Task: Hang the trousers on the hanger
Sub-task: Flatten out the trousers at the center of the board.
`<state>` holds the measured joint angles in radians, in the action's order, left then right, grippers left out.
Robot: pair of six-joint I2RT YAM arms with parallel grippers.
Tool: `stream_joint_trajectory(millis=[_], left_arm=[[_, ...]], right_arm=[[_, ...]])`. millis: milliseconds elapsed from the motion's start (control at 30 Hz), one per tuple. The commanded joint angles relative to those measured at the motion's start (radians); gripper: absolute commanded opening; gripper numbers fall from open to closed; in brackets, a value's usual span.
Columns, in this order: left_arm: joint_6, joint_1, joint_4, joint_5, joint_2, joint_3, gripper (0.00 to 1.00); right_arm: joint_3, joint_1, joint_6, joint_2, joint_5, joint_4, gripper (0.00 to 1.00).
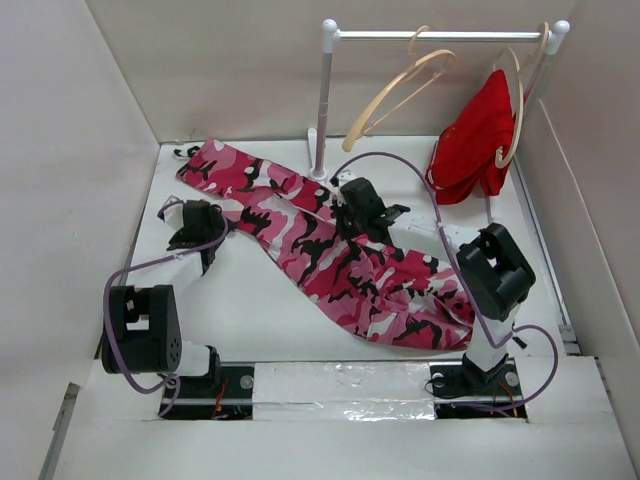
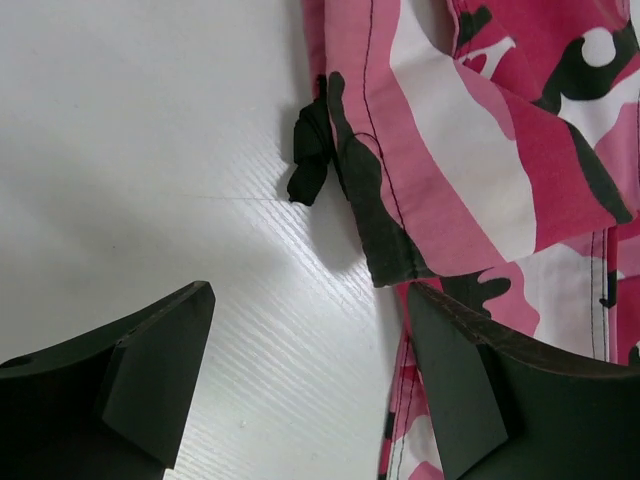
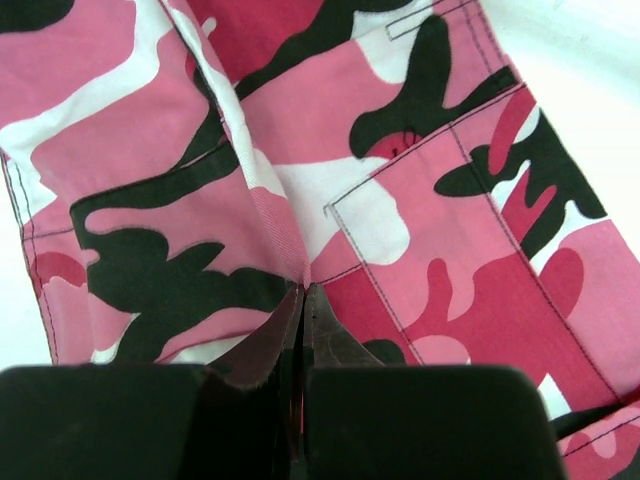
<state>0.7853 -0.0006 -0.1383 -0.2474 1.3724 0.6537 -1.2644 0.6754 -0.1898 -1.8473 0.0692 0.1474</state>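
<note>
Next, my left gripper should lower sideways onto the trouser hem's dark corner (image 2: 390,262) and close, since that corner lies below it and to its right in the wrist view.
The camouflage trousers (image 1: 330,250) lie flat, running diagonally from the table's far left to its near right. My right gripper (image 1: 352,212) rests on their middle. In the right wrist view it (image 3: 303,295) is shut, pinching a raised fold of the trousers (image 3: 420,230). My left gripper (image 1: 197,222) is open over bare table, just left of the trousers' edge. In the left wrist view it (image 2: 310,370) holds nothing, and its right finger (image 2: 470,390) overlaps the trousers' hem (image 2: 480,150). The empty pale hanger (image 1: 400,90) hangs on the rail.
A white rail (image 1: 440,35) on a post (image 1: 322,110) stands at the back. A second hanger (image 1: 512,110) carries a plain red garment (image 1: 478,140) at its right end. A black drawstring (image 2: 310,160) sticks out from the trousers' edge. White walls enclose the table.
</note>
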Motion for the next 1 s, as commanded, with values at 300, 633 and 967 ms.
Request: stream_joint_trajectory(millis=[300,633,967], left_arm=[[0.020,-0.009,-0.227,0.160,0.063,0.013,0.71],[0.028,-0.009,-0.300,0.184,0.264,0.098,0.23],[0.066,-0.009,-0.040,0.068,-0.250,0.044,0.00]], right_arm=[[0.017,0.023,0.009,0.048,-0.040,-0.071,0.01],[0.062,0.023,0.003,0.051,-0.049,-0.098,0.00],[0.097,0.064,0.015,0.088,-0.025,-0.092,0.00]])
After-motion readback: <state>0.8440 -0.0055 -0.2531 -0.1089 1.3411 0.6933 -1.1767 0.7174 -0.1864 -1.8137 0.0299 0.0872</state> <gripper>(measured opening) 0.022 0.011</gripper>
